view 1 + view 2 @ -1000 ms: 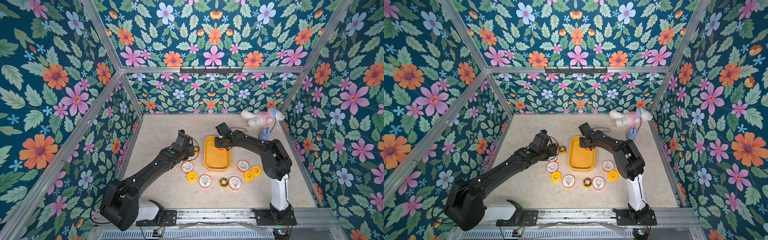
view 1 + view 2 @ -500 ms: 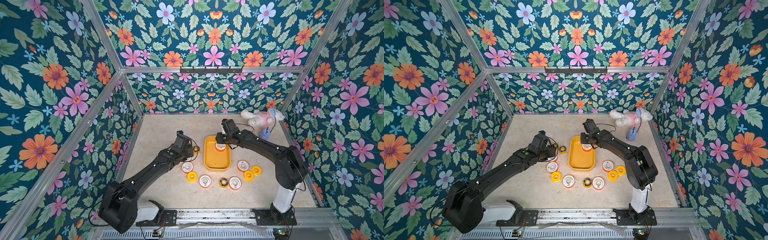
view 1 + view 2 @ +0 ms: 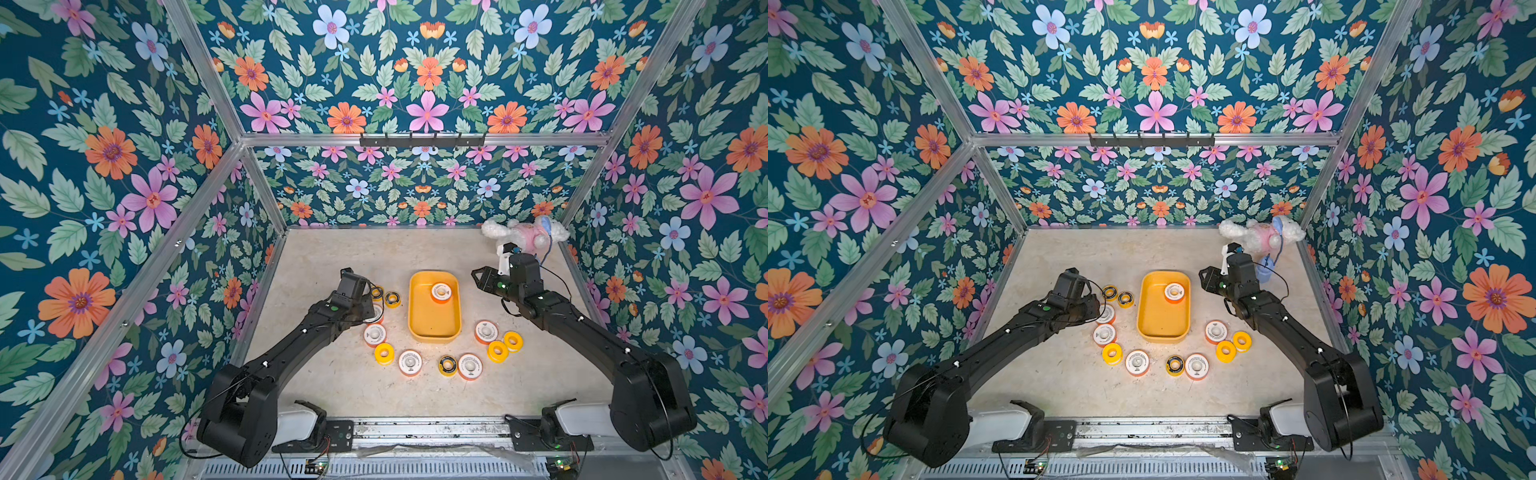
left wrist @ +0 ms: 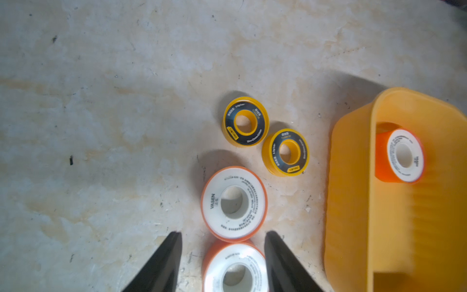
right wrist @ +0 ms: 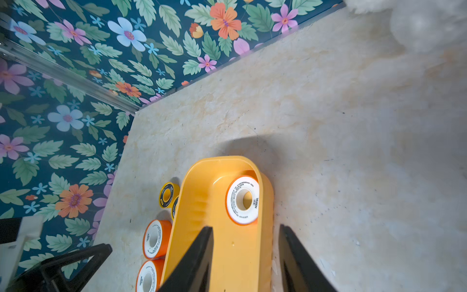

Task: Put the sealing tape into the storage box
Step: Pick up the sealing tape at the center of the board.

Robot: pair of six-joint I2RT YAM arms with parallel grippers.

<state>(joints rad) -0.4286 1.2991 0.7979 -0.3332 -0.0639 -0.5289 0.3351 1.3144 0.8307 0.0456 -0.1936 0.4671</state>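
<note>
My left gripper comes down astride the farther white spool's rim away from the box next, since the spool's upturned hole leaves room for one finger.
The yellow storage box (image 3: 434, 328) (image 3: 1163, 328) stands mid-table, and one white-faced, orange-rimmed sealing tape spool (image 3: 440, 292) (image 5: 242, 199) lies at its far end. Left of the box lie two black-faced spools (image 4: 244, 121) and two white-faced ones (image 4: 233, 203). My left gripper (image 3: 370, 311) (image 4: 223, 235) hangs open over them, and the nearer white spool (image 4: 235, 270) shows between its fingers. Several more spools (image 3: 469, 365) lie in an arc in front of the box. My right gripper (image 3: 478, 276) (image 5: 245, 227) is open and empty beside the box's far right corner.
A white and pink plush toy (image 3: 528, 235) lies in the back right corner, with a small blue object on a cord (image 3: 1264, 270) just behind my right wrist. Flowered walls close in the left, back and right sides. A metal rail (image 3: 415, 428) runs along the front.
My right gripper has pulled back out of the box to the right and stands wider, leaving the white-faced spool inside. My left arm has hardly moved.
</note>
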